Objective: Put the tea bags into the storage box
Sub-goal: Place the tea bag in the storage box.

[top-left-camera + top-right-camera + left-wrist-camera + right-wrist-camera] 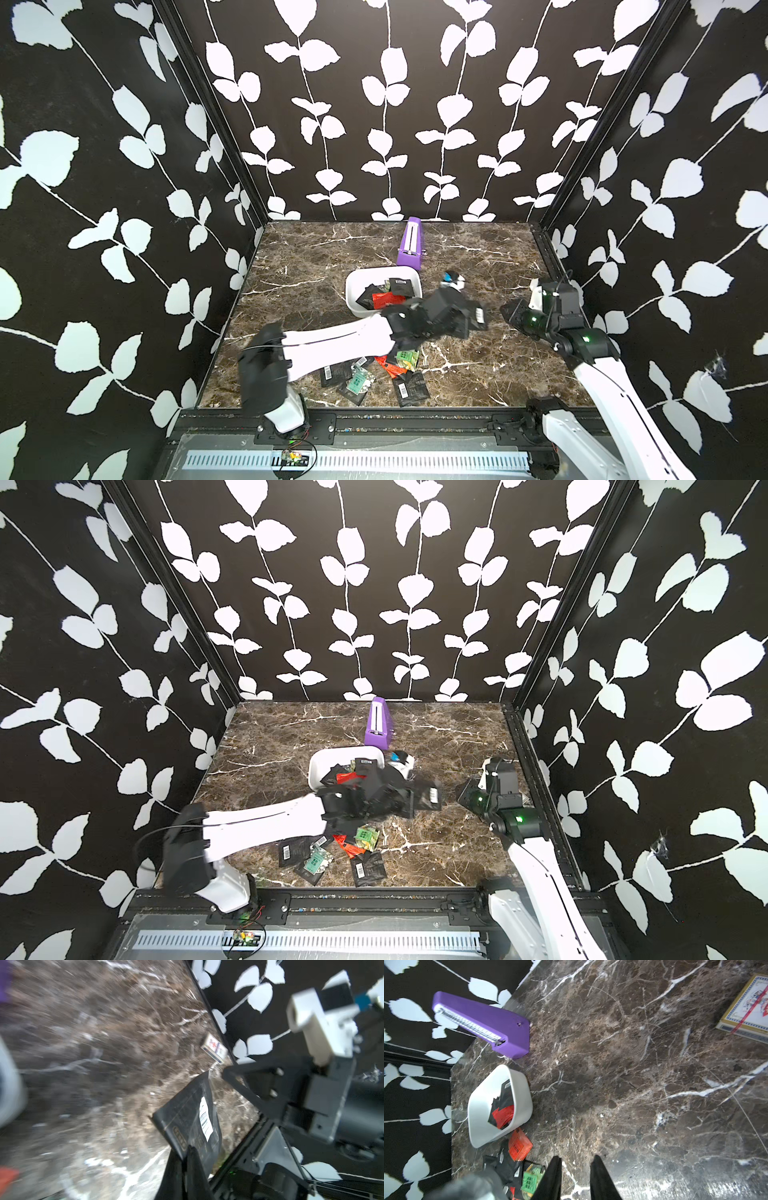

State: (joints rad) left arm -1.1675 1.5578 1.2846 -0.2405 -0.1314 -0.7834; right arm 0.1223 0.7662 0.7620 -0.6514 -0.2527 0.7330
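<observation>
The tub [481, 1126] lies beside my left gripper, slightly outward. My left gripper needs to swing across next, over the sachets inside, and let go of the black tea bag that hangs past the tub's rim.
My left gripper [188, 1148] is shut on the edge of a black tea bag [193, 1118] with a white barcode label. In both top views that tea bag [480, 318] [432, 796] hangs just right of the storage box [357, 291] [320, 766], a white tub with several sachets in it. More tea bags [374, 374] [332, 854], black, orange and green, lie in a loose pile near the front of the table. My right gripper [576, 1157] [506, 311] is open with nothing between its fingers, low over bare marble at the right. An orange sachet [519, 1145] lies beside the tub [481, 1126].
A long purple box [410, 245] [483, 1024] stands behind the tub near the back wall. A clear-wrapped card pack [749, 1007] [215, 1048] lies by the right wall. The left arm stretches across the table in front of the tub, over part of the pile.
</observation>
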